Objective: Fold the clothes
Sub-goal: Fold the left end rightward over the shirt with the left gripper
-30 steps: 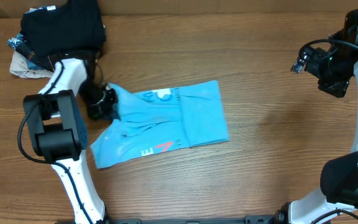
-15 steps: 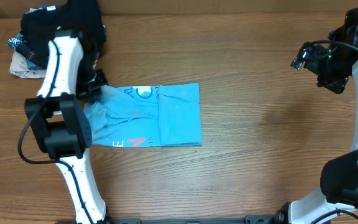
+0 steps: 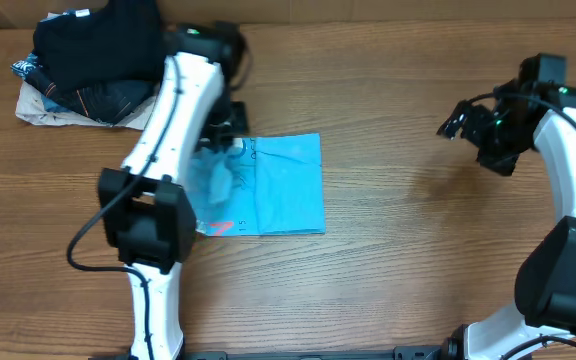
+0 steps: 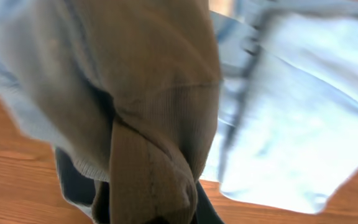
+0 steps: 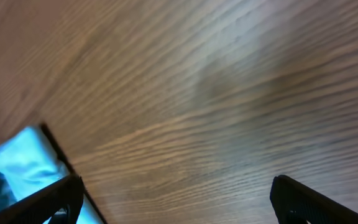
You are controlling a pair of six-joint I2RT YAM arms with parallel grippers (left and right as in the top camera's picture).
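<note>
The lifted cloth should next go to the right in the overhead view with my left gripper, over the shirt's flat panel, because that side of the shirt already lies folded in.
The sky-blue T-shirt lies partly folded at the middle of the wooden table, with a bit of red lettering at its front left edge. My left gripper is shut on the shirt's left part and holds it lifted over the shirt's left half. In the left wrist view the bunched cloth hangs close and in shadow and hides the fingers; the flat part of the shirt lies behind it. My right gripper is open and empty above bare wood, right of the shirt. Its wrist view shows a shirt corner at the left.
A pile of black and dark folded garments lies at the far left corner, over a pale cloth. A cardboard wall runs along the table's back edge.
My left gripper has swung from the shirt's left edge to the right and up, carrying that side of the shirt over the middle. My right gripper has shifted a little left.
</note>
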